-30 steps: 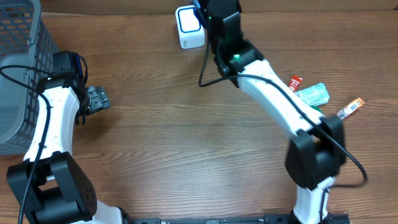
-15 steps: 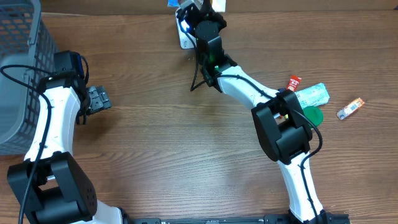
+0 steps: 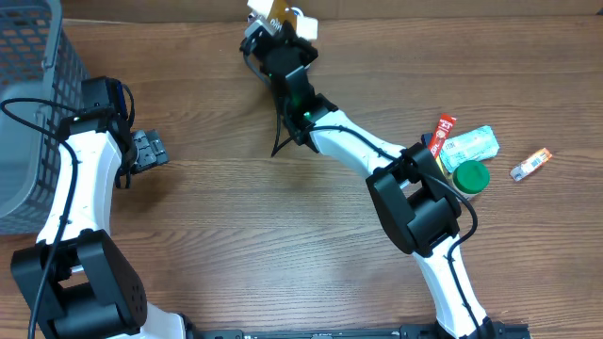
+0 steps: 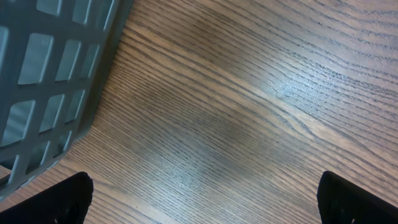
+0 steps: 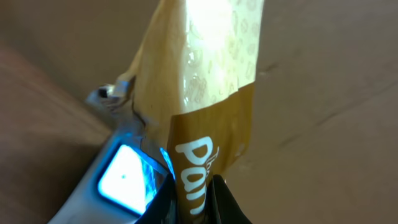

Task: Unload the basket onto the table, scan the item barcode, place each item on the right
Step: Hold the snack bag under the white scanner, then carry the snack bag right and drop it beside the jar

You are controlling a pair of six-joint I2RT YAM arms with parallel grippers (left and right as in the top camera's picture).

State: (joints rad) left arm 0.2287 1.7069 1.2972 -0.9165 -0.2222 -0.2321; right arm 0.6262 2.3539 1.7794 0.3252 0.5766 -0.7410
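Note:
I will next swing my right gripper back to the right in the overhead view and release the packet on the open wood by the red sachet.
My right gripper (image 3: 276,33) is at the table's far edge, shut on a yellow and brown snack packet (image 3: 271,10). In the right wrist view the packet (image 5: 208,87) stands up out of the gripper (image 5: 194,208), white lettering on its brown lower part. The white scanner (image 5: 121,177) lies just to its left with its window glowing blue. From overhead only a white corner of the scanner (image 3: 304,24) shows beside the arm. My left gripper (image 3: 149,151) is open over bare wood at the left, and in the left wrist view that gripper (image 4: 211,205) has nothing in it.
A grey mesh basket (image 3: 28,94) stands at the left edge, close beside the left gripper, its wall (image 4: 50,74) filling the left wrist view's corner. At the right lie a red sachet (image 3: 445,125), a green-white packet (image 3: 471,143), a green cap (image 3: 471,176) and an orange sachet (image 3: 530,163).
The right arm has swung left along the far edge with the packet, now covering most of the scanner. Its elbow has pulled in toward the middle. The left arm has not moved.

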